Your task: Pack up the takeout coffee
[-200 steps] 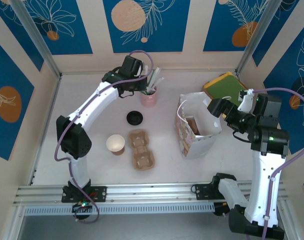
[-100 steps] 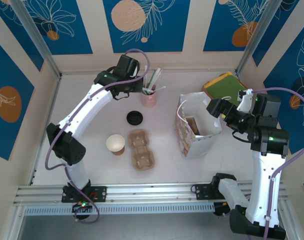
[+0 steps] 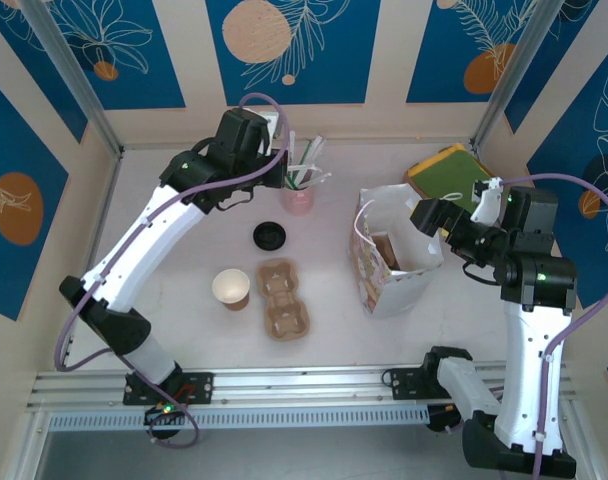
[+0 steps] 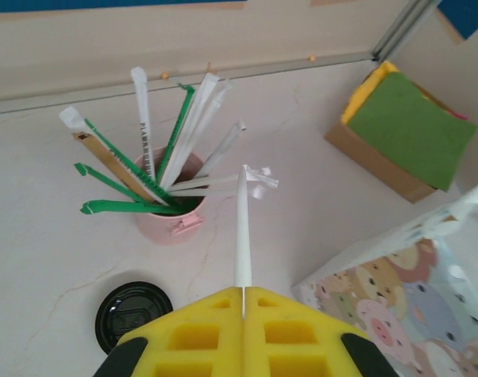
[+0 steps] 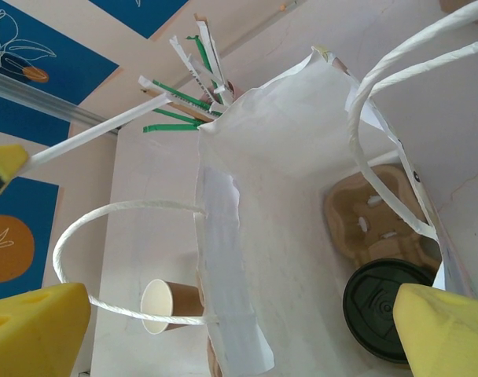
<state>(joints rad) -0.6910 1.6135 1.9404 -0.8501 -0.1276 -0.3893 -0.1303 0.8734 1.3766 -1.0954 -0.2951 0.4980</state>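
The coffee is standing inside the bag. My left gripper will next swing over the bag's opening (image 3: 391, 220), which is to the right of the pink cup, to let go of the straw.
The takeout coffee (image 5: 383, 308) stands inside the white paper bag (image 5: 255, 165); from above its black lid shows, beside a brown cup tray (image 5: 366, 210). My right gripper (image 5: 239, 339) hangs open over the bag's mouth (image 3: 399, 255), the bag's edge and a string handle lying between its yellow fingers. My left gripper (image 4: 243, 289) is shut on a white wrapped straw (image 4: 240, 228), held above the table near the pink cup of straws (image 4: 170, 216). Its yellow fingertip (image 5: 0, 166) and the straw (image 5: 105, 129) show in the right wrist view too.
On the table lie a loose black lid (image 3: 269, 235), a lidless brown cup (image 3: 231, 288) and an empty cardboard tray (image 3: 282, 298). The pink straw cup (image 3: 298, 195) stands at the back. A green-topped box (image 3: 449, 175) sits behind the bag.
My left arm has risen and swung left, away from the pink cup, with the white straw in its jaws. The right arm has stayed at the bag.
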